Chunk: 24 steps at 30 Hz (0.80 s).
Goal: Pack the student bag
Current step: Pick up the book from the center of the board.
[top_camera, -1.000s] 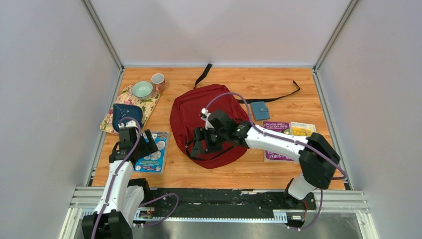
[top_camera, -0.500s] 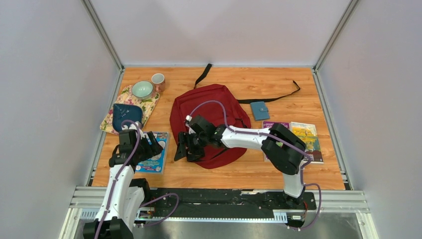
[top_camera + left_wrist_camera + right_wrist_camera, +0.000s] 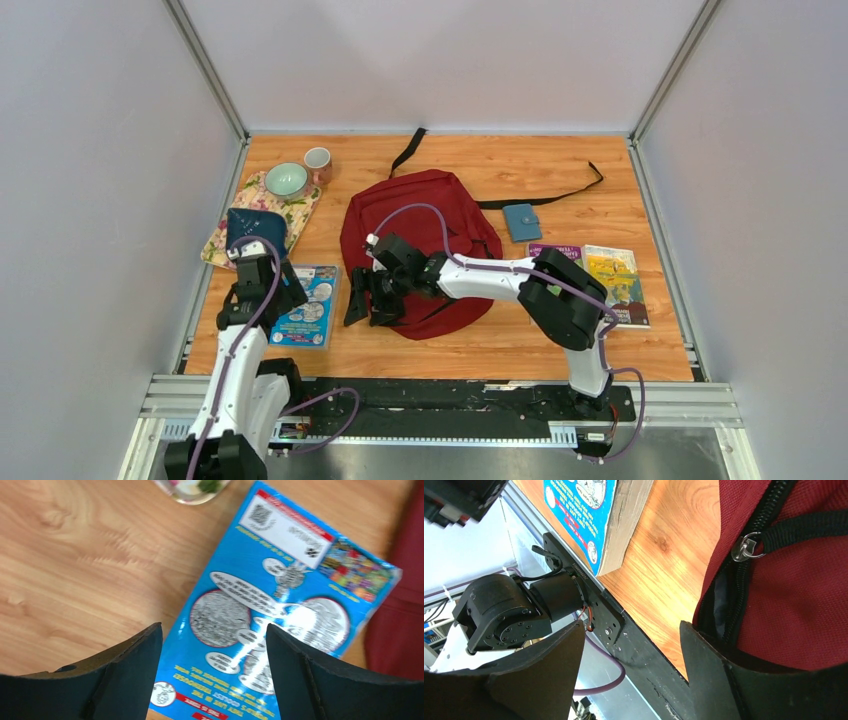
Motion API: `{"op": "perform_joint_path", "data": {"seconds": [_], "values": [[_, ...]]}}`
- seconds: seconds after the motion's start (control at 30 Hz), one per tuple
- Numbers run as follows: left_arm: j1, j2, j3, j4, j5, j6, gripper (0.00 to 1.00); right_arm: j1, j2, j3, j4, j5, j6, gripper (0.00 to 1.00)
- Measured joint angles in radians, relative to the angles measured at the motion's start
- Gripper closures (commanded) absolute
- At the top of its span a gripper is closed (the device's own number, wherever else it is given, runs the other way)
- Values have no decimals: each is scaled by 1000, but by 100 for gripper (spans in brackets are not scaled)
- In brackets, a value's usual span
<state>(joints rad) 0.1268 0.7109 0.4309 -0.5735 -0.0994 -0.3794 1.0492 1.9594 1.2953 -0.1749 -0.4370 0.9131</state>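
Note:
The blue book's pages face the bag's side, so my right gripper will next move from the bag's zipper toward the blue book's near corner [image 3: 327, 341] [image 3: 612, 560], then onto the book's page edge.
The student bag [image 3: 420, 235], a dark red backpack with black straps, lies flat in the middle of the wooden table. My right gripper [image 3: 368, 308] is at the bag's lower left edge, open with nothing between its fingers. In the right wrist view the gripper [image 3: 631, 627] has one finger next to the bag [image 3: 804, 580] and its black zipper, and the metal zipper pull [image 3: 744, 547] shows above it. My left gripper [image 3: 285, 297] hovers open over a blue book [image 3: 308, 305]. The left wrist view shows this gripper [image 3: 212, 630] empty above the book's cover [image 3: 270, 610].
A teal wallet [image 3: 521, 221] lies right of the bag, with a purple book [image 3: 553, 252] and a yellow book [image 3: 612, 275] below it. At the back left a floral tray [image 3: 300, 208] carries a dark blue pouch [image 3: 255, 228] and a green bowl [image 3: 287, 180]; a cup [image 3: 318, 160] stands beside it.
My right gripper has swept left from over the bag's middle to its lower left edge. The left gripper has shifted slightly over the blue book.

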Motion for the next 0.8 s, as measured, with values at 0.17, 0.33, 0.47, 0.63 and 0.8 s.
{"op": "perform_joint_path", "data": {"seconds": [0.17, 0.33, 0.47, 0.63, 0.8], "values": [[0, 99, -5, 18, -98, -6, 16, 2, -11, 0, -6, 1, -22, 25], [0, 135, -8, 42, -79, -9, 16, 10, -32, 5, -9, 8, -35, 26], [0, 108, -16, 47, 5, -18, 17, 21, -33, 14, -8, 25, -39, 26], [2, 59, -45, 58, 109, -39, 18, 35, -61, 14, -10, 82, -38, 26], [6, 32, -76, 84, 171, -51, 21, 41, -133, 10, -7, 154, -38, 26]]}}
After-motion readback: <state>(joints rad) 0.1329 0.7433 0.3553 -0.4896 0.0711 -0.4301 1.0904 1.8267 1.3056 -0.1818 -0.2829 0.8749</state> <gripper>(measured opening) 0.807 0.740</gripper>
